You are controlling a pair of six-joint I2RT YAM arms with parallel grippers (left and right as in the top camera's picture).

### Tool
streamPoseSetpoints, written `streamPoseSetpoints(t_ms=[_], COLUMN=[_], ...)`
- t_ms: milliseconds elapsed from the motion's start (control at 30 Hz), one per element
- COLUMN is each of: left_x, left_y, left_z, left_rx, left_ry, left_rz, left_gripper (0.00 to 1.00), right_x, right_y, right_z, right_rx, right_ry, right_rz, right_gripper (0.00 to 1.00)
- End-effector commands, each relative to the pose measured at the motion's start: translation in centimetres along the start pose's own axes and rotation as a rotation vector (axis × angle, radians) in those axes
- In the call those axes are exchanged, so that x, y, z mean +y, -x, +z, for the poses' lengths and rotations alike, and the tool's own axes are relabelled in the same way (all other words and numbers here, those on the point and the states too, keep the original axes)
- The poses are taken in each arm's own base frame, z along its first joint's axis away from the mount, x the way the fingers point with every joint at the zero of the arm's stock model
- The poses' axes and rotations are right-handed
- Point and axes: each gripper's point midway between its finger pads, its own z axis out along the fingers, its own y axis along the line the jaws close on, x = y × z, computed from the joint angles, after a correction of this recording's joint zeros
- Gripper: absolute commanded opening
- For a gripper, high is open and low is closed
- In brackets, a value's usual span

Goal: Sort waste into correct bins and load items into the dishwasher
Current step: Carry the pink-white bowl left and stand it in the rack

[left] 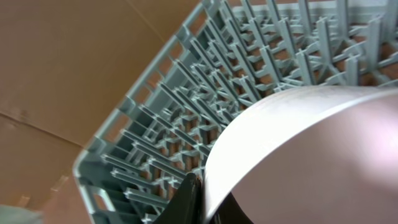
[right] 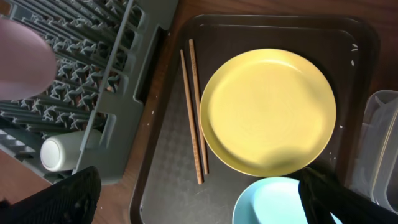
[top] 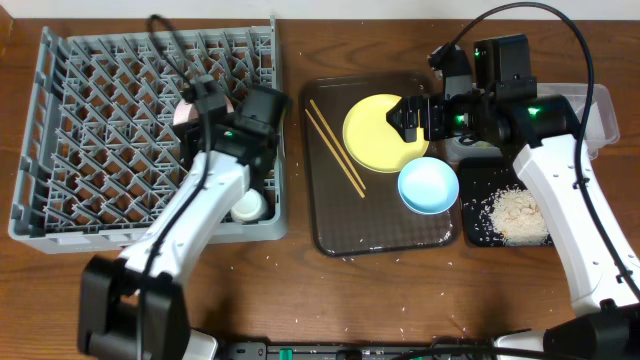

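The white bowl still hangs over the rack, so the robot's left gripper will tilt and go down onto the rack's wires below, then let go of the bowl's rim.
My left gripper [top: 203, 100] is shut on the rim of the pink bowl [top: 186, 113] and holds it over the grey dish rack [top: 90, 150]; the left wrist view shows the fingers [left: 200, 200] pinching the bowl [left: 298, 155] above the rack's pegs [left: 186, 124]. A small white cup [top: 247, 207] lies in the rack's front right corner. My right gripper [top: 408, 118] is open and empty above the yellow plate [right: 267, 112]. Two chopsticks [right: 194, 112] lie left of the plate, and the light blue bowl [right: 270, 202] sits in front of it. The wrapper and napkin are out of view.
The plate, chopsticks and blue bowl rest on a dark brown serving tray [top: 330, 215]. A black tray [top: 475, 200] at the right holds rice scraps [top: 517, 215]. A clear tub [top: 603, 110] stands behind it, partly under the right arm.
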Motion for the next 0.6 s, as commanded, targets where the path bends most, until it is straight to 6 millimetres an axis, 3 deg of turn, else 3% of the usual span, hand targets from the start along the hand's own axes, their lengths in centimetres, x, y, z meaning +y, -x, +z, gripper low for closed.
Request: streamPoseSetpoints(t_ms=[0, 267, 567], left_x=[0.2, -3.3, -4.1], left_y=[1.2, 0.0, -0.5], left_z=[-0.8, -2.4, -2.9], left_rx=[-0.114, -0.214, -0.255], left_ry=[0.140, 0.194, 0.232], left_rz=[0.063, 0.209, 0.287], left_gripper=[0.07, 0.07, 0.07], right_x=[-0.3, -0.3, -0.3], right_y=[0.5, 0.5, 0.5], right_z=[-0.5, -0.5, -0.5], right_rx=[-0.017, -0.018, -0.018], right_ry=[-0.005, -0.005, -0.005], right_rz=[-0.006, -0.006, -0.006], right_gripper=[0.99, 0.99, 0.99])
